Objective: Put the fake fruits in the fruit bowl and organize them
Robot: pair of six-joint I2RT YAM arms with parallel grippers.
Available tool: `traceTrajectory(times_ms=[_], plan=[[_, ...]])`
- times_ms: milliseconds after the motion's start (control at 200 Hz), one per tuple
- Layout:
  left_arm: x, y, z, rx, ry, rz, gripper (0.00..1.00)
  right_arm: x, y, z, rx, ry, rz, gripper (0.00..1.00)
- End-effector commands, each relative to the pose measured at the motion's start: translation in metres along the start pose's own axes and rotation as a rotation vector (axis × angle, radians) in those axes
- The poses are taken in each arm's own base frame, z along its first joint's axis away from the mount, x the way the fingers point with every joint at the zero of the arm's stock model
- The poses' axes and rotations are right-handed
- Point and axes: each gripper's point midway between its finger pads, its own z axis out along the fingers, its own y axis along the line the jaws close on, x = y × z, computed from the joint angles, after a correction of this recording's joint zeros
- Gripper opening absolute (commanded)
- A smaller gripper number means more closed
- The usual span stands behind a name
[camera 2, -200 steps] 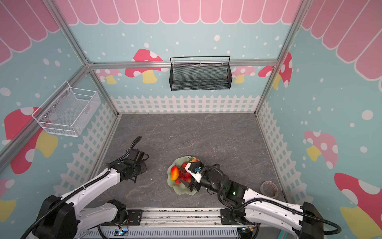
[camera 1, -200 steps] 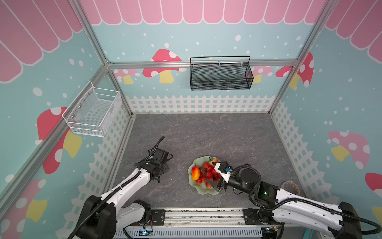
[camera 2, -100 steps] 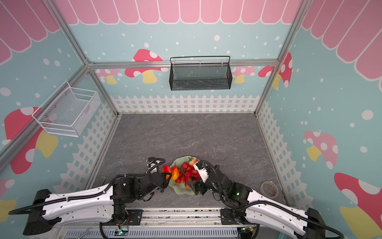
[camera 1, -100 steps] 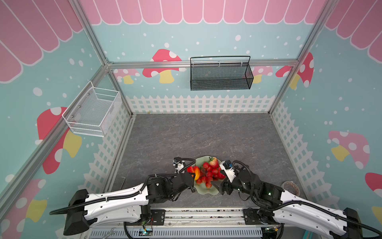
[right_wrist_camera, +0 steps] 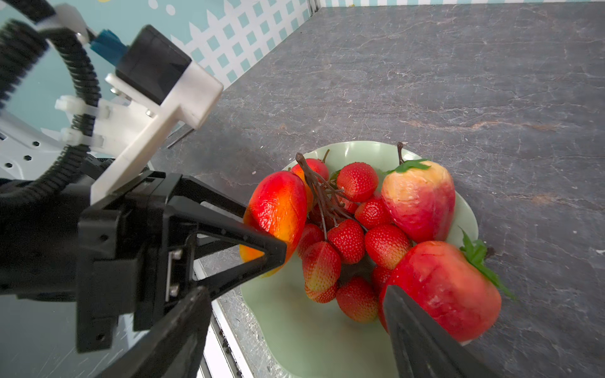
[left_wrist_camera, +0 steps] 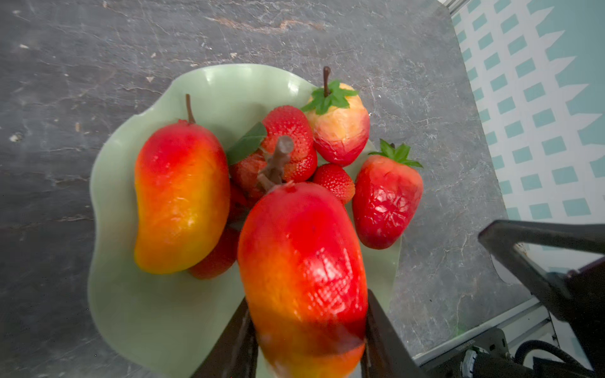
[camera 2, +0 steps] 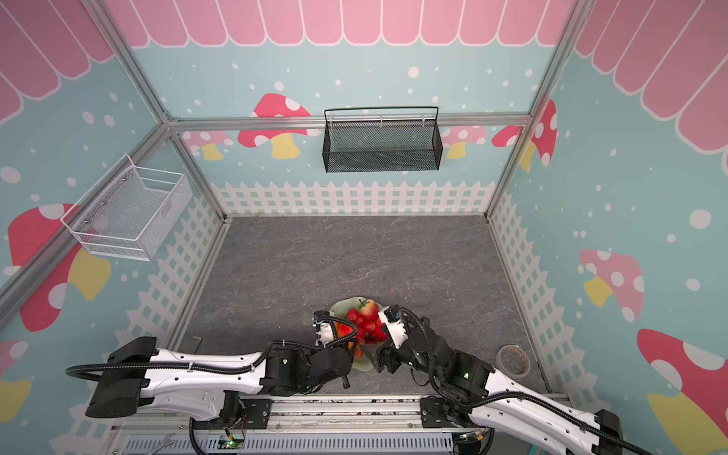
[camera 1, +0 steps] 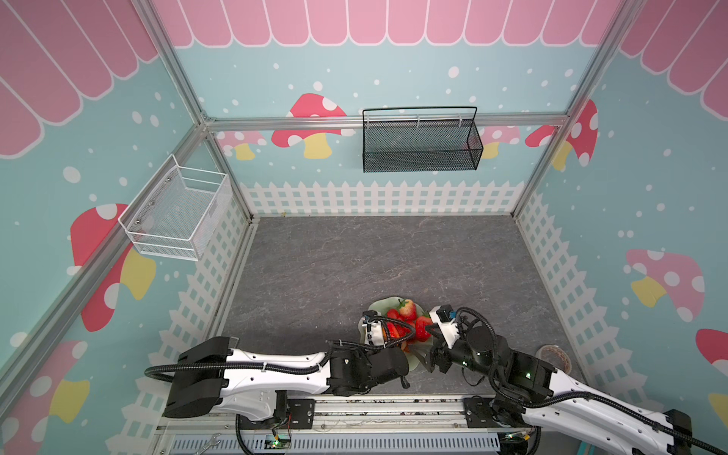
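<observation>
The left gripper needs to go down next and let go of the second mango onto the bare near part of the bowl's bottom, which is below the gripper and clear of fruit.
The pale green fruit bowl [left_wrist_camera: 157, 314] sits near the table's front edge in both top views [camera 1: 384, 305] [camera 2: 344, 305]. In it lie one mango [left_wrist_camera: 180, 196], the bunch of red berries [left_wrist_camera: 288, 144] [right_wrist_camera: 347, 242] and two strawberries [left_wrist_camera: 340, 127] [left_wrist_camera: 386, 199]. My left gripper [left_wrist_camera: 306, 301] is shut on a second mango [left_wrist_camera: 304, 261] [right_wrist_camera: 278, 209], held low over the bowl's near side. My right gripper [right_wrist_camera: 293, 291] stands open across the bowl's near rim [right_wrist_camera: 311, 327], one finger right beside the nearer strawberry [right_wrist_camera: 438, 288]. I cannot tell whether that finger touches it.
A roll of tape [camera 1: 555, 356] lies on the table at the front right. A black mesh basket [camera 1: 419, 143] hangs on the back wall and a white wire basket [camera 1: 177, 214] on the left wall. The two wrists are close together over the bowl.
My left arm has swung in from the left of the table and now holds a mango over the bowl. My right gripper has drawn back to the bowl's near rim.
</observation>
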Motion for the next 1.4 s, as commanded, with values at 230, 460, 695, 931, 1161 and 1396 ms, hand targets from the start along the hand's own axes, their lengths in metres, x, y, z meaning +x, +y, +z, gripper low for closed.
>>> traceTrajectory(times_ms=[230,460,695,931,1161,1396], plan=[[0.019,0.002,0.013,-0.025,0.039,-0.049,0.37,0.012,-0.01,-0.008,0.032,0.014,0.028,0.86],[0.025,0.008,0.015,-0.038,0.043,-0.049,0.44,0.01,-0.011,-0.007,0.036,0.01,0.026,0.86],[0.024,0.008,0.013,-0.033,0.043,-0.043,0.53,0.008,-0.011,-0.005,0.047,0.015,0.02,0.86],[0.02,0.011,0.007,-0.027,0.034,-0.046,0.58,0.001,-0.014,-0.006,0.07,-0.007,0.016,0.86],[0.007,0.01,-0.005,-0.017,0.009,-0.027,0.62,-0.018,-0.021,-0.008,0.143,-0.036,-0.009,0.88],[-0.046,0.017,-0.044,-0.018,-0.122,0.061,0.97,-0.062,-0.038,-0.012,0.238,-0.056,-0.039,0.89]])
